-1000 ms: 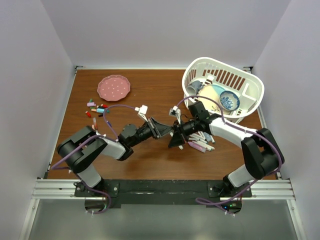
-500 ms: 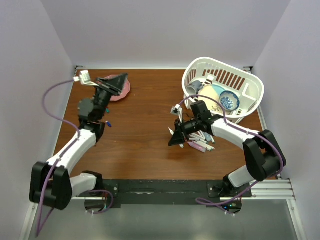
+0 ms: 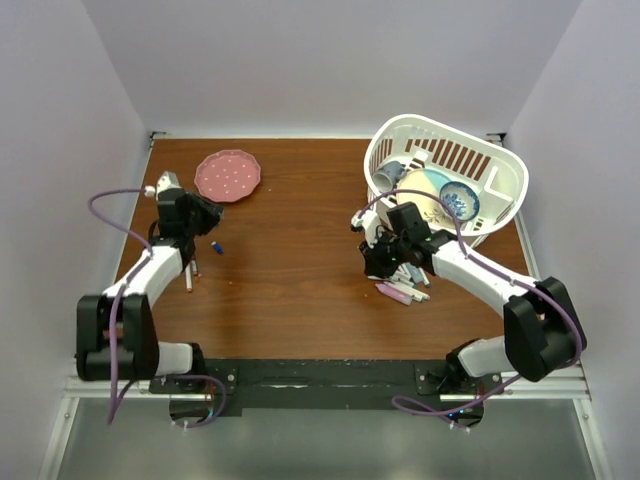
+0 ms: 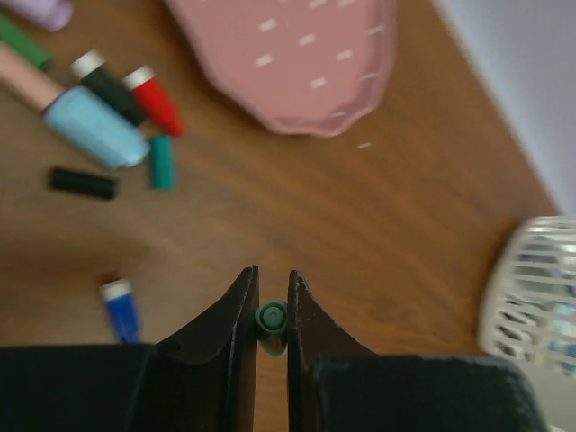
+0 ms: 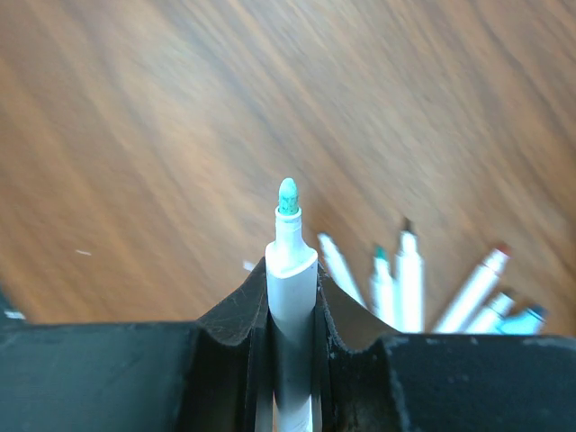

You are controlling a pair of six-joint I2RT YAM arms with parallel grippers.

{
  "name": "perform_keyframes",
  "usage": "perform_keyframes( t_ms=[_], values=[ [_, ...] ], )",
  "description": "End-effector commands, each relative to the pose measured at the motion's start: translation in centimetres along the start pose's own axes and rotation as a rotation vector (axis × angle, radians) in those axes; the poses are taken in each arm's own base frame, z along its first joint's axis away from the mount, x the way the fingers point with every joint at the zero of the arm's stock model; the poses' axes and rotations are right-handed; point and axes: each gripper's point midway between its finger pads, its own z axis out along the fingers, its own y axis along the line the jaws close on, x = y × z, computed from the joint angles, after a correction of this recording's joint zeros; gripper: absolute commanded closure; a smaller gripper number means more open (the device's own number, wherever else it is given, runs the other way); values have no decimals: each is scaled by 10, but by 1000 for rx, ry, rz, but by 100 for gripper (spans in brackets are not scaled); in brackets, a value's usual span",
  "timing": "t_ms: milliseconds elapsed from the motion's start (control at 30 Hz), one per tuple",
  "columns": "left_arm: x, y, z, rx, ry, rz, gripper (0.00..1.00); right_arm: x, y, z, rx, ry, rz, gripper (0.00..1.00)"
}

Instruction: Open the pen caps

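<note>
Next, my left gripper will lower the small green pen cap (image 4: 271,319), then back it beside the blue cap, with loose caps nearby.
My left gripper (image 3: 207,214) is at the left of the table near the pink plate. It is shut on a small green pen cap (image 4: 271,319), seen end-on between the fingers above the wood. Loose caps lie ahead of it: red (image 4: 155,97), teal (image 4: 161,162), black (image 4: 83,183), light blue (image 4: 94,139) and blue (image 4: 120,310). My right gripper (image 3: 379,260) is shut on a slim white marker barrel (image 5: 292,288) with its teal tip bare. It is held beside a pile of uncapped markers (image 5: 400,279), which also shows in the top view (image 3: 402,286).
A pink plate (image 3: 228,174) lies at the back left, just beyond the loose caps. A white basket (image 3: 500,170) holding bowls stands at the back right, close behind the right arm. Its rim shows in the left wrist view (image 4: 540,288).
One second ago both grippers met at the table's middle. The left arm has swung far left to the loose caps with the green cap. The right gripper has drawn back over the marker pile.
</note>
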Motion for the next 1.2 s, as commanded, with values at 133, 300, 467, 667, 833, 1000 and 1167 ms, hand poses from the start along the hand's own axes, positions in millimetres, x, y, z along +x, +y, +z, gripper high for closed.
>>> perform_keyframes(
  t_ms=[133,300,467,667,833,1000,1167],
  values=[
    [10,58,19,-240,114,98,100,19,-46,-5,204,156,-114,88],
    [17,80,31,-298,160,77,90,22,-51,-3,219,168,-102,85],
    [16,93,33,-331,161,60,79,27,-55,-3,225,183,-87,82],
    [8,91,28,-325,137,55,64,32,-56,-2,219,205,-80,76],
    [-12,77,17,-289,82,68,58,37,-58,-1,214,226,-72,70],
    [-26,67,-1,-257,56,116,52,30,-55,-5,201,208,-76,69],
    [-30,63,-29,-234,18,178,20,9,-47,-21,191,124,-98,63]
  ],
)
